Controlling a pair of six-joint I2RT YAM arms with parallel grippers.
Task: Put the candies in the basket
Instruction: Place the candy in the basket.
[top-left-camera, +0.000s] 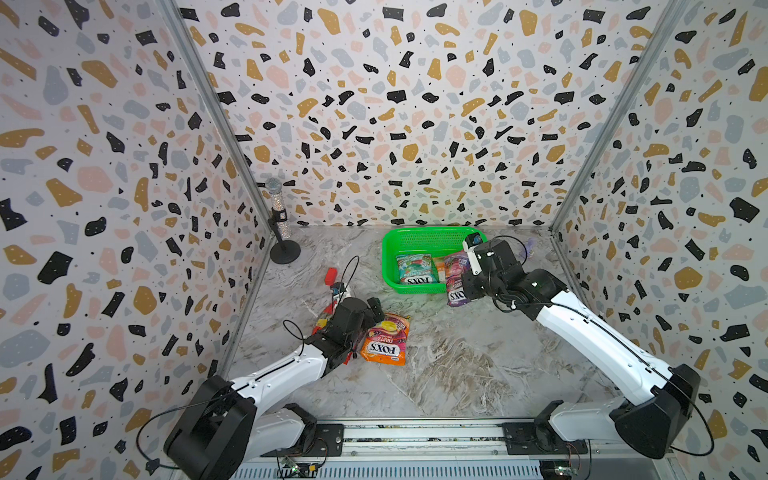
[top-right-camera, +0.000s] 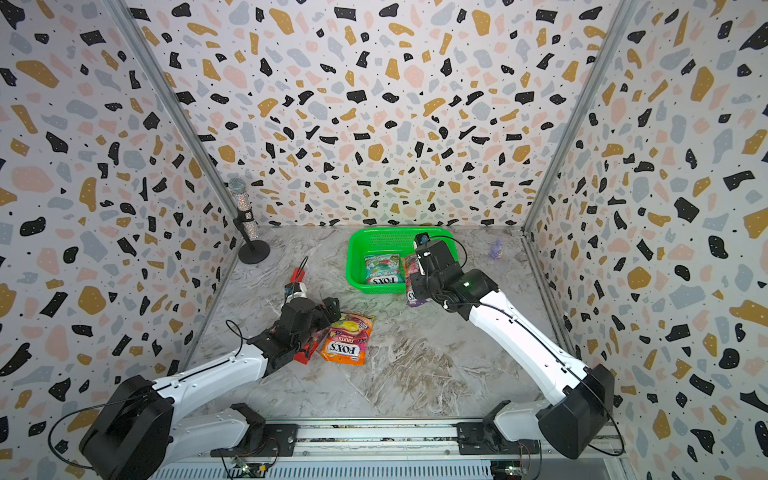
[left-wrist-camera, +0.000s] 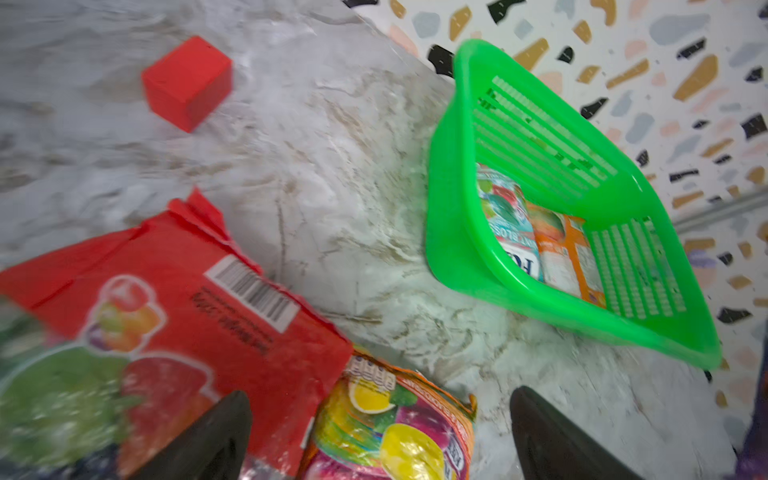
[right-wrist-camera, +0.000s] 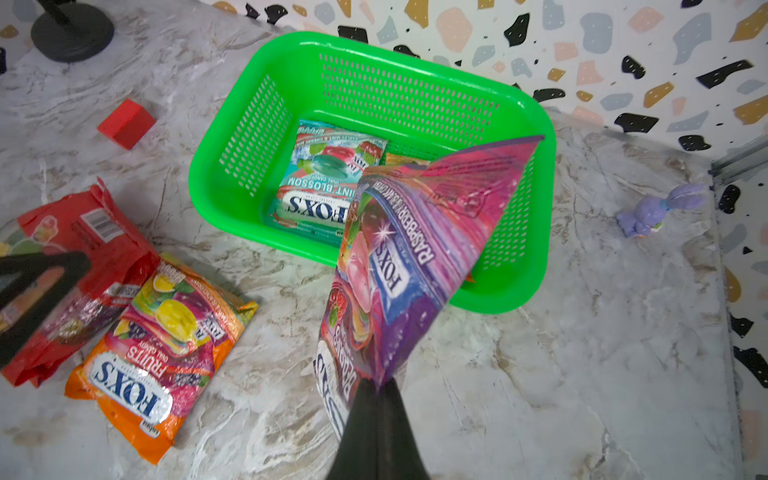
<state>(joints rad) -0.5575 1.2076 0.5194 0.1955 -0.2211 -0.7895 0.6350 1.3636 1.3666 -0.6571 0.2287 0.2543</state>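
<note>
The teal candy bag (top-left-camera: 417, 269) (right-wrist-camera: 328, 183) is outward of my right gripper and below it, so my right gripper should next move outward and down to let go of the purple bag onto it.
The green basket (top-left-camera: 428, 237) (right-wrist-camera: 232, 166) stands at the back of the table and holds a teal candy bag (top-left-camera: 417, 269) (right-wrist-camera: 328, 183) and an orange one (left-wrist-camera: 569, 257). My right gripper (right-wrist-camera: 379, 388) is shut on a corner of the purple candy bag (right-wrist-camera: 415, 249) (top-left-camera: 456, 291), which hangs over the basket's near right corner. An orange-yellow bag (top-left-camera: 384, 338) (left-wrist-camera: 395, 428) lies flat on the table beside the larger red bag (left-wrist-camera: 187, 311) (right-wrist-camera: 83, 257). My left gripper (left-wrist-camera: 380, 392) hovers open over these two, its fingers straddling the orange-yellow bag's end.
A small red block (left-wrist-camera: 187, 83) (right-wrist-camera: 126, 122) sits on the table left of the basket. A microphone on a round stand (top-left-camera: 282, 224) is in the back left corner. A small purple toy (right-wrist-camera: 660, 210) (top-right-camera: 496, 248) lies by the right wall.
</note>
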